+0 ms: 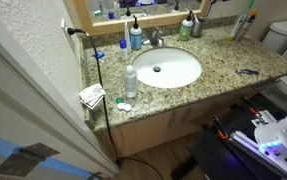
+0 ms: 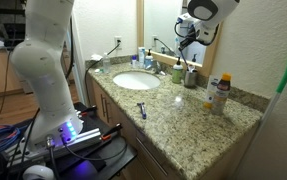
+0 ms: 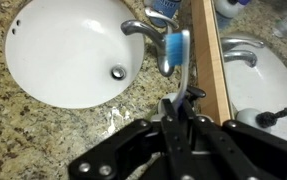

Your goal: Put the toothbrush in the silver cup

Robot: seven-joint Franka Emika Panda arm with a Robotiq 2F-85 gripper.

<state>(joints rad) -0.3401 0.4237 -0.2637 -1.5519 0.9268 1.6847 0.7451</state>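
Note:
I will next move my gripper down toward the open top of the silver cup (image 2: 190, 77) by the mirror to release the toothbrush, because the toothbrush is still high above that cup.
My gripper (image 3: 180, 100) is shut on the toothbrush (image 3: 178, 48), whose blue-and-white head points away from me over the faucet (image 3: 151, 35) in the wrist view. In an exterior view the gripper (image 2: 187, 46) hangs above the silver cup (image 2: 190, 77), which stands by the mirror behind the sink with whitish items sticking out. The cup (image 1: 186, 28) also shows in the top-down exterior view, with the gripper (image 1: 202, 8) just above it at the frame's top edge. The cup is partly visible in the wrist view.
The white sink (image 1: 165, 68) sits in the granite counter (image 1: 218, 60). A clear plastic bottle (image 1: 131, 80), a blue-capped bottle (image 1: 135, 38), an orange-capped container (image 2: 220, 95) and a razor (image 2: 141, 108) stand on it. The wooden mirror frame (image 3: 209, 50) is close behind.

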